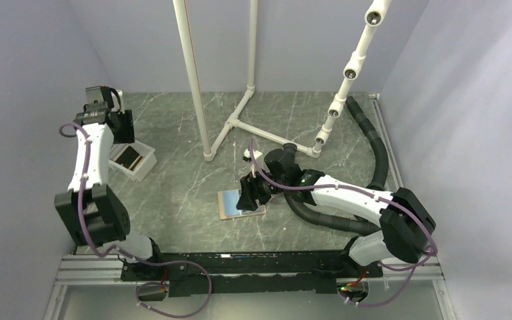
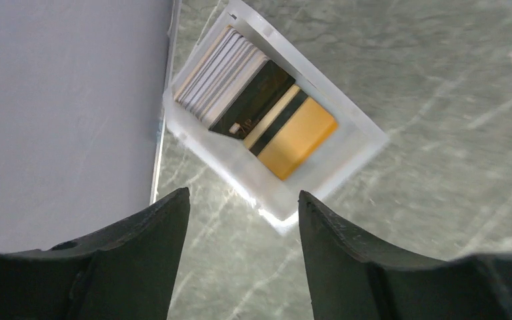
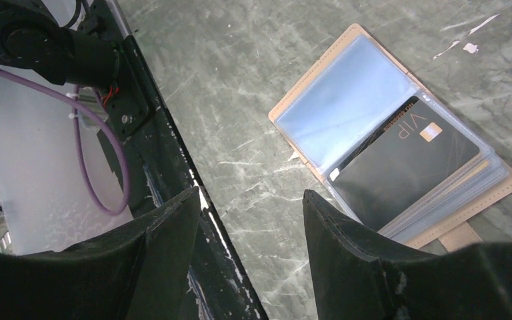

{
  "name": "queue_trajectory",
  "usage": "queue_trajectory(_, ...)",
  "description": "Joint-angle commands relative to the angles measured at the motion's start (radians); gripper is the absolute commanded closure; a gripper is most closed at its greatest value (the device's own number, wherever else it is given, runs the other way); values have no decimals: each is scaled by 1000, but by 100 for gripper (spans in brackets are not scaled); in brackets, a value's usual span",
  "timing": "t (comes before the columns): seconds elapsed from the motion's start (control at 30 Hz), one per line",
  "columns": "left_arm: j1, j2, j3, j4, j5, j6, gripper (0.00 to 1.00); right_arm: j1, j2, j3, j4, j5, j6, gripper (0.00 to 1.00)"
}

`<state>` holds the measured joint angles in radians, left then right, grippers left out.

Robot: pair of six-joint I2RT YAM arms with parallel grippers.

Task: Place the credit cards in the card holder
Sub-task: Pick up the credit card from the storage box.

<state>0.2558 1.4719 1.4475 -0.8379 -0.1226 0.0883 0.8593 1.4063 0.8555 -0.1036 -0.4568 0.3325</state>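
Note:
The robot's left gripper will next go down into the white tray onto the edge of the black card (image 1: 128,157) (image 2: 252,100), as the black card's side is exposed next to the packed pale cards.
The tan card holder (image 3: 298,83) lies open on the table, its clear bluish pockets up. A black card marked VIP (image 3: 400,163) sits in one pocket. My right gripper (image 3: 248,195) is open and empty, above the table just beside the holder's near edge; in the top view it (image 1: 248,193) hovers over the holder (image 1: 230,203). More credit cards stand stacked in the white tray (image 2: 357,150): a black card (image 2: 257,93), a golden card with dark stripes (image 2: 300,137) and several pale ones (image 2: 217,67). My left gripper (image 2: 243,199) is open and empty above the tray's near corner.
The tray (image 1: 148,163) stands at the far left close to the grey wall (image 2: 60,113). A white pipe frame (image 1: 240,120) stands at the back middle. A black corrugated hose (image 1: 373,143) curves along the right. The black base rail (image 3: 160,153) runs along the near edge.

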Motion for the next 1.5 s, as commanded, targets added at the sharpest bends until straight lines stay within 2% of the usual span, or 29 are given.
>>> queue_trajectory(0.0, 3, 121, -55, 152, -93, 85, 33, -10, 10, 27, 66, -46, 12, 40)
queue_trajectory(0.13, 3, 177, -134, 304, -129, 199, 31, -31, 3, 5, 74, -68, 14, 40)
queue_trajectory(0.37, 3, 287, -98, 348, -189, 316, 27, -36, -11, -15, 82, -91, 13, 40)
queue_trajectory(0.53, 3, 355, -51, 329, -176, 339, 27, -31, -18, -18, 85, -89, 11, 41)
queue_trajectory(0.67, 3, 400, -25, 303, -146, 335, 32, -29, -23, -19, 88, -88, 11, 41)
queue_trajectory(1.03, 3, 440, -93, 380, -207, 368, 34, -18, -17, -19, 91, -91, 13, 41)
queue_trajectory(1.23, 3, 433, -95, 417, -268, 384, 42, -19, -15, -16, 89, -89, 11, 41)
queue_trajectory(1.47, 5, 429, -81, 408, -267, 387, 66, -17, -16, -16, 87, -85, 11, 41)
